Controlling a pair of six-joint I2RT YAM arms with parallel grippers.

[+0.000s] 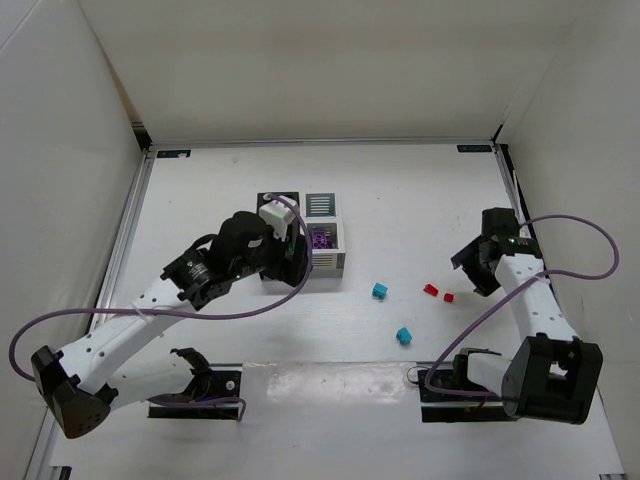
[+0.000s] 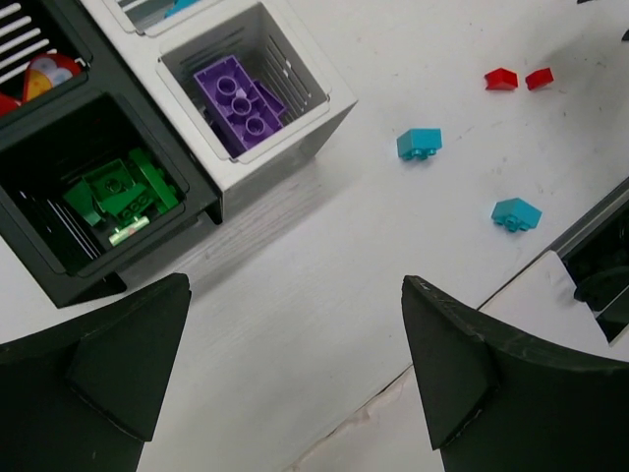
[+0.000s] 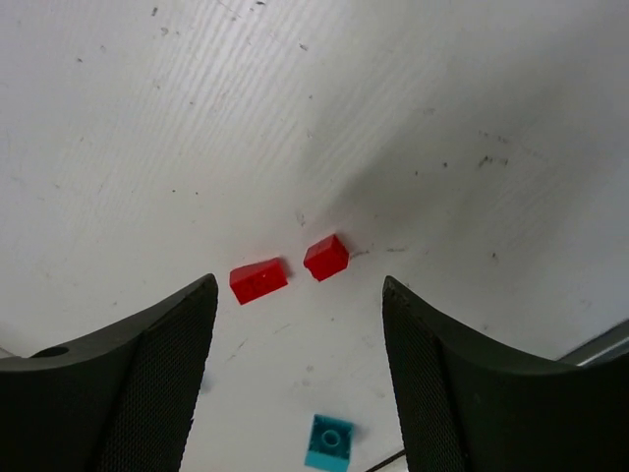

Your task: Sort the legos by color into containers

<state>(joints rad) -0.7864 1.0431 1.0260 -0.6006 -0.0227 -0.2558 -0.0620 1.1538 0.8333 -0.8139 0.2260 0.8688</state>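
Observation:
The smaller red lego is below and to the left in the top view, so the right gripper needs to lower its open fingers that way around the lego next.
The containers are a 2x2 block of bins [image 1: 322,262]. In the left wrist view a white bin [image 2: 324,93] holds purple legos [image 2: 239,98], a black bin [image 2: 192,202] holds green legos [image 2: 118,192], and a further black bin holds red ones [image 2: 49,74]. Two teal legos [image 1: 380,290] [image 1: 403,335] and two red legos [image 1: 431,290] [image 1: 449,297] lie loose on the table. My left gripper [image 2: 295,295] is open and empty, just in front of the bins. My right gripper [image 3: 300,285] is open and empty above the two red legos [image 3: 259,280] [image 3: 326,257].
White walls enclose the table on three sides. A metal rail [image 1: 125,250] runs along the left edge. Purple cables [image 1: 570,250] loop from both arms. The arm bases [image 1: 465,385] stand on a pale strip [image 1: 330,375] at the near edge.

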